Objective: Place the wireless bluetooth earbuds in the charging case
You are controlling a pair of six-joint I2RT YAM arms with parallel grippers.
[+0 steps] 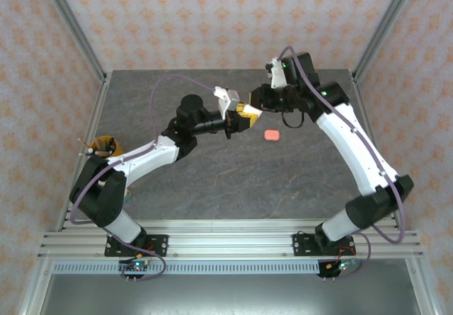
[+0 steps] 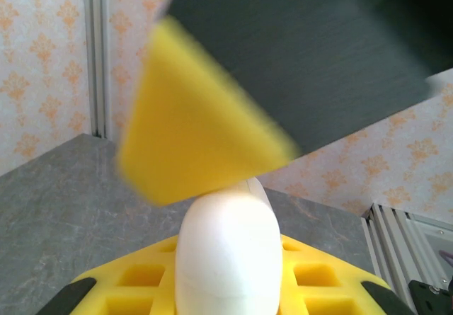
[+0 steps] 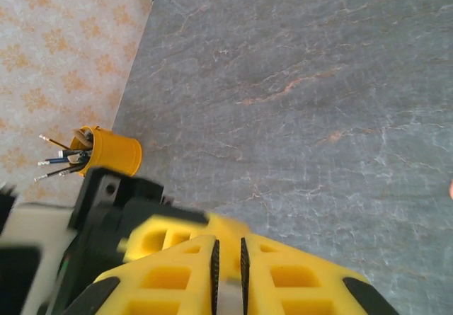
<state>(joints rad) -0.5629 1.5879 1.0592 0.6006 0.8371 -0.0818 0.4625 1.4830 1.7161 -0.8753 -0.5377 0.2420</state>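
The tabletop below, beside the coral-pink case, is bare, so my left gripper should move down there next, turn its fingers downward and let go of the white rounded charging case.
My left gripper hangs above the middle of the table, shut on a white rounded charging case. The case stands upright between its yellow fingers, with its lid shut. My right gripper meets it from the right, and one of its yellow fingers lies over the top of the case. In the right wrist view the right gripper has its pads almost together on a thin pale sliver. I cannot tell whether that sliver is an earbud or part of the case. The earbuds are otherwise hidden.
A coral-pink case lies on the grey table just right of the grippers. A yellow cup of pens stands at the left edge, also seen as the cup in the right wrist view. Metal frame posts and patterned walls enclose the table.
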